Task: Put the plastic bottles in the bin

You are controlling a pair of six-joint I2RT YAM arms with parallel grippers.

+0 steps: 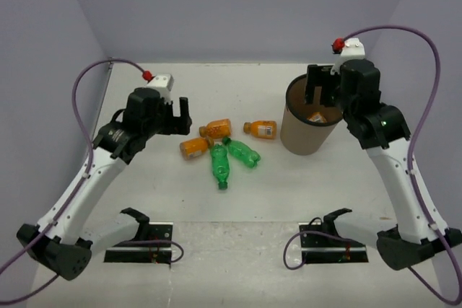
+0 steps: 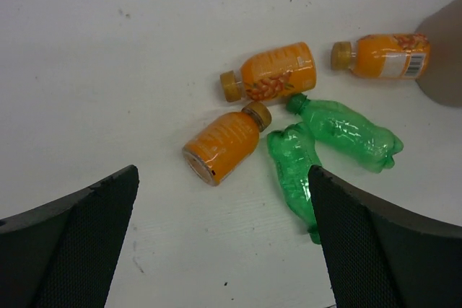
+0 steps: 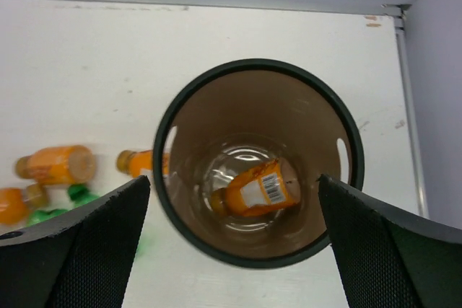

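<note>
My left gripper moves down toward the right in the top view onto the nearest orange bottle's body (image 1: 193,148) (image 2: 221,145) next, which lies below it, both sides free.
Three orange bottles (image 1: 216,129) (image 1: 195,148) (image 1: 261,129) and two green bottles (image 1: 219,164) (image 1: 242,151) lie on the table, left of the brown bin (image 1: 303,135). In the right wrist view an orange bottle (image 3: 260,191) lies inside the bin (image 3: 256,66) on its floor (image 3: 242,153). My right gripper (image 3: 233,185) is open and empty above the bin's mouth (image 1: 321,86). My left gripper (image 2: 224,185) is open and empty, above the table just left of the loose bottles (image 1: 180,117). The nearest orange bottle (image 2: 225,145) lies ahead of its fingers.
The table's back wall and side walls close in the workspace. Two black holders (image 1: 141,232) (image 1: 332,232) sit near the front edge. The bin's side (image 2: 444,55) shows at the right edge of the left wrist view.
</note>
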